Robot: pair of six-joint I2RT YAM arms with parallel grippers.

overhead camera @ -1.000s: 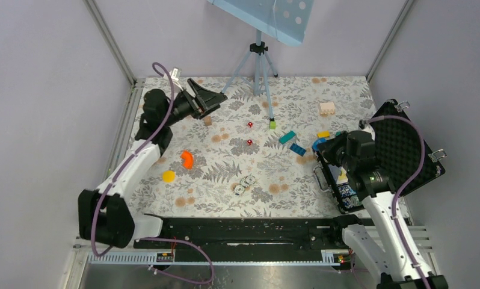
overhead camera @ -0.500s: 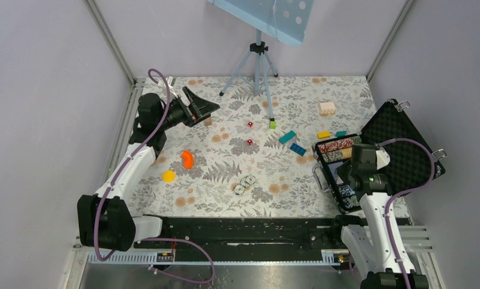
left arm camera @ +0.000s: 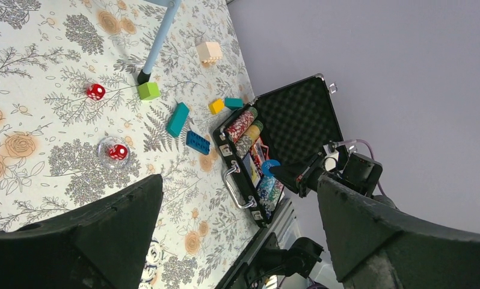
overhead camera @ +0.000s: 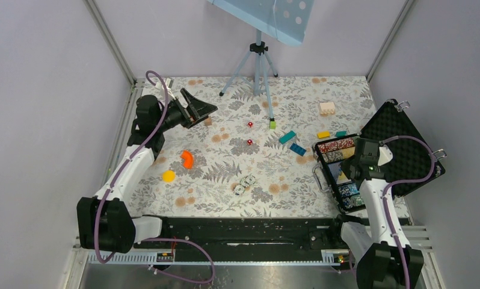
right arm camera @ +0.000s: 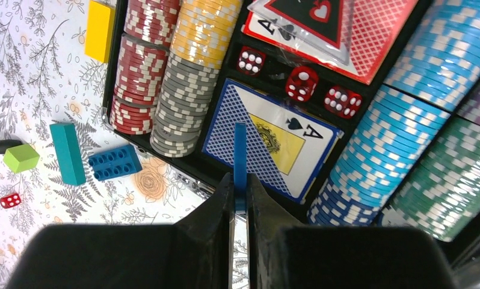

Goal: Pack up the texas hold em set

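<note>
I need to lower my right gripper toward the blue card deck point(overhead camera: 340, 175) point(right arm camera: 267, 141) next and let go of the blue disc over it, because the flat top of the deck is clear between the chip rows.
The black case point(overhead camera: 406, 147) of the texas hold em set lies open at the table's right edge, with its foam lid raised. Rows of chips point(right arm camera: 189, 90), card decks and three red dice point(right arm camera: 302, 82) fill its tray. My right gripper point(right arm camera: 240, 180) hovers over the tray, shut on a blue disc point(right arm camera: 240, 158) held edge-on above a blue card deck point(right arm camera: 267, 141). That blue disc point(left arm camera: 270, 167) also shows in the left wrist view. Two loose red dice point(overhead camera: 249, 142) and several loose chips point(overhead camera: 243, 183) lie mid-table. My left gripper point(overhead camera: 203, 108) hangs open at the far left, holding nothing.
A teal brick point(overhead camera: 287, 136), a blue brick point(overhead camera: 297, 149), a yellow brick point(overhead camera: 323, 134), a green cube point(overhead camera: 273, 124) and a cream brick point(overhead camera: 326, 108) lie left of the case. An orange curved piece point(overhead camera: 187, 158) and a yellow disc point(overhead camera: 168, 176) sit left. A tripod point(overhead camera: 258, 66) stands at the back.
My right arm has drawn back toward the near right, uncovering the chip rows, and still grips the blue disc. The left gripper has shifted slightly left and stays open.
</note>
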